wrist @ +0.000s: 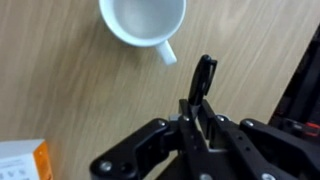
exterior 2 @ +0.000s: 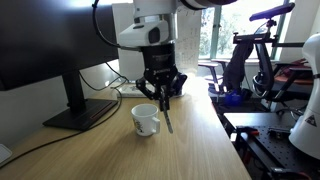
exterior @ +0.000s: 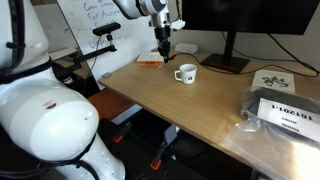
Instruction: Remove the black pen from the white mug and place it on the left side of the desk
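Observation:
The black pen (exterior 2: 166, 116) will next go with my gripper away from the white mug toward the orange-and-white box, then outward and down to the desk (exterior: 200, 110), where there is clear space.
The white mug (exterior: 186, 73) stands on the tan desk (exterior: 200, 110); it also shows in an exterior view (exterior 2: 146, 120) and at the top of the wrist view (wrist: 143, 21), where its inside looks empty. My gripper (exterior 2: 162, 98) hangs above the desk just beside the mug, shut on the black pen (exterior 2: 166, 116). The pen hangs down from the jaws, its tip near the desk top beside the mug. In the wrist view the pen (wrist: 201, 85) sticks out from between the fingers (wrist: 200, 118). In an exterior view the gripper (exterior: 164, 46) is behind and left of the mug.
An orange-and-white box (exterior: 149, 62) lies on the desk near the gripper, also in the wrist view (wrist: 22, 160). A monitor on its stand (exterior 2: 75, 110) is at the back. A black pouch with a label (exterior: 285, 115) and a paper (exterior: 272, 78) lie further along the desk.

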{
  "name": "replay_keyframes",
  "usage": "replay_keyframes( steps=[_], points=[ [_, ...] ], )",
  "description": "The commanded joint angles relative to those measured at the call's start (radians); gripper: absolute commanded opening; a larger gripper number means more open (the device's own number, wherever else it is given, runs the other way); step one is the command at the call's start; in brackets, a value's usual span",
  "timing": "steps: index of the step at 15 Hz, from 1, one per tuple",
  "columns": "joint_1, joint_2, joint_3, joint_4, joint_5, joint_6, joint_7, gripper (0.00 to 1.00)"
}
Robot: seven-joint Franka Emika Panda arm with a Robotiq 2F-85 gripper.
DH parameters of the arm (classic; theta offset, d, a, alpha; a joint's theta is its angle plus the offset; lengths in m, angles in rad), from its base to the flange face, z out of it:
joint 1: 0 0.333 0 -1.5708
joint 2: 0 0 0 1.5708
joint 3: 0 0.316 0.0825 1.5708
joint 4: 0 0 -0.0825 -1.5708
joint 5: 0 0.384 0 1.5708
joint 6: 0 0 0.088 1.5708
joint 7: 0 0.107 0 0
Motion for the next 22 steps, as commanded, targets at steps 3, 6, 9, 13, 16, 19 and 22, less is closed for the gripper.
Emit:
replay_keyframes(
  steps=[3, 6, 9, 13, 16, 19, 22],
  points=[
    [0.037, 0.086, 0.053, 0.011, 0.06, 0.115, -0.251, 0.04],
    [0.012, 0.197, 0.082, 0.084, 0.141, 0.148, -0.421, 0.04],
    [-0.007, 0.312, 0.066, 0.212, 0.161, 0.121, -0.416, 0.04],
    [-0.072, 0.442, 0.077, 0.388, 0.195, 0.088, -0.429, 0.04],
    [-0.09, 0.501, 0.086, 0.477, 0.224, 0.055, -0.407, 0.4],
    [-0.054, 0.489, 0.053, 0.481, 0.165, 0.082, -0.351, 0.62],
    [0.011, 0.401, -0.002, 0.41, 0.003, 0.154, -0.24, 0.84]
  ],
)
